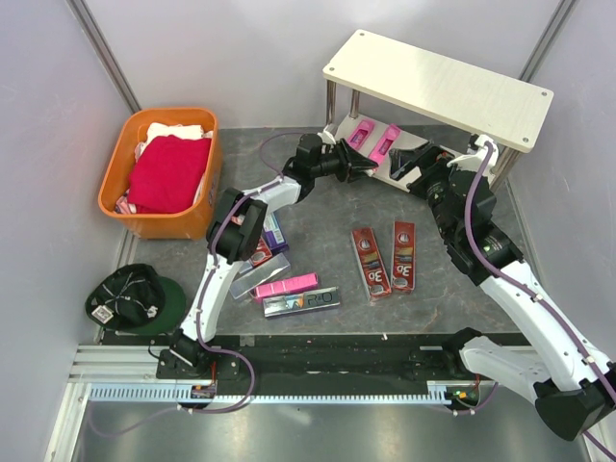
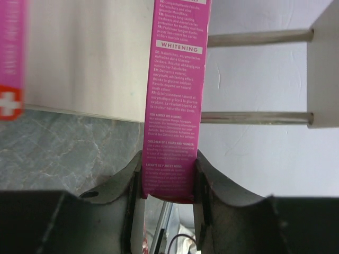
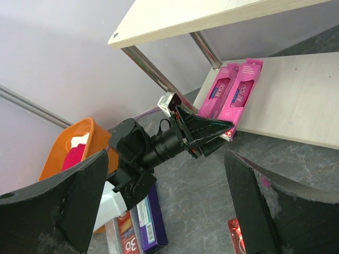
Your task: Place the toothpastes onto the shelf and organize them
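I need to move my left gripper toward the other carton first. Then I need to lower it at the board's front edge (image 2: 88,114).
The shelf (image 1: 443,82) stands at the back right. One pink toothpaste carton (image 1: 358,130) and a second pink carton (image 1: 383,142) lie side by side on its lower board (image 3: 296,100). My left gripper (image 1: 369,166) reaches to the board's front edge. In the left wrist view it (image 2: 168,180) is shut on the near end of a pink carton (image 2: 175,106); the other pink carton (image 2: 10,58) lies beside it. My right gripper (image 1: 414,164) hovers by the shelf, wide open and empty (image 3: 169,211). Two dark red cartons (image 1: 370,262) (image 1: 403,255) lie on the table.
More cartons lie under the left arm: pink (image 1: 286,285), silver (image 1: 301,301), purple (image 1: 275,231), dark red (image 1: 260,252). An orange basket (image 1: 162,173) with red cloth stands at the back left. A dark cap (image 1: 135,296) lies at the near left. Walls close both sides.
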Available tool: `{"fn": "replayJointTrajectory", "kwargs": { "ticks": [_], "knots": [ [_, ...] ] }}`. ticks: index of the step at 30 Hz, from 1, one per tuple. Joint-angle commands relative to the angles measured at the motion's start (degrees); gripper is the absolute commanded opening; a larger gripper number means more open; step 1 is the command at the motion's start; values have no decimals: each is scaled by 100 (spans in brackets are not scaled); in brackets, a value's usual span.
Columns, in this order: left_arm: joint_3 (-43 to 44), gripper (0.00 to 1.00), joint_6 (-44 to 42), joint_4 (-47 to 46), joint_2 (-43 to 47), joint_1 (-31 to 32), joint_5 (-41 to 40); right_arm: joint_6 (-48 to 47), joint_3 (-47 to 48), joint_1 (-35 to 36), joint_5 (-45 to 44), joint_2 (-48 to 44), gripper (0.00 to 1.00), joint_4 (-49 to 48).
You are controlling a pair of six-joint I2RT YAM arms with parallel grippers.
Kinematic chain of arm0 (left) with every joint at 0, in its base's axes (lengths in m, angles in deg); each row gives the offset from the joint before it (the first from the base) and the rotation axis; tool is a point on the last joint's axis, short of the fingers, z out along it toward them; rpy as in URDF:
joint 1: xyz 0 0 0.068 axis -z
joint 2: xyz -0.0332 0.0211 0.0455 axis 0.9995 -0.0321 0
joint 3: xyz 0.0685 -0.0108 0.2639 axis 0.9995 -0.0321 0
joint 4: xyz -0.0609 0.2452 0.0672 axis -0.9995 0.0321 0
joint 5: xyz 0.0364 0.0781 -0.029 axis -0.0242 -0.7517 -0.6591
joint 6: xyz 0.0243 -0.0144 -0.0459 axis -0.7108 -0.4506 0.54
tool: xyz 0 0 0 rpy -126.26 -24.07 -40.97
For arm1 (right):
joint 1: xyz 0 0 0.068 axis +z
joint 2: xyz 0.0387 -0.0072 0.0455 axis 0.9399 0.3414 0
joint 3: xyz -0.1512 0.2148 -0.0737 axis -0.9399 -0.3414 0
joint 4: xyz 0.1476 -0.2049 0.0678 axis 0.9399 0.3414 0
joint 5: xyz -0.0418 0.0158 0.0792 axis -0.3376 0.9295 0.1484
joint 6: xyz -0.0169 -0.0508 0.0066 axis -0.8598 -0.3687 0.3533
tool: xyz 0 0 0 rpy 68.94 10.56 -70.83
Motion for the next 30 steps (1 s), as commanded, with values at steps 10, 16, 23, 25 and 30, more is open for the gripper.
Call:
{"fn": "replayJointTrajectory", "kwargs": {
  "ticks": [10,16,23,25,30],
  "knots": [
    [681,17,603,247,-290,-236,-91,-31,204,-33,-24,-59,98,70],
    [672,16,498,352,-211,-78,-179,13,187,-33,29,-51,98,88],
    [461,14,445,343,-114,89,-459,39,143,-41,178,37,98,132],
    [452,14,427,352,-114,150,-521,48,108,-41,274,63,98,132],
    [426,15,418,378,-105,274,-697,126,11,-41,538,178,98,202]
  ]
}}
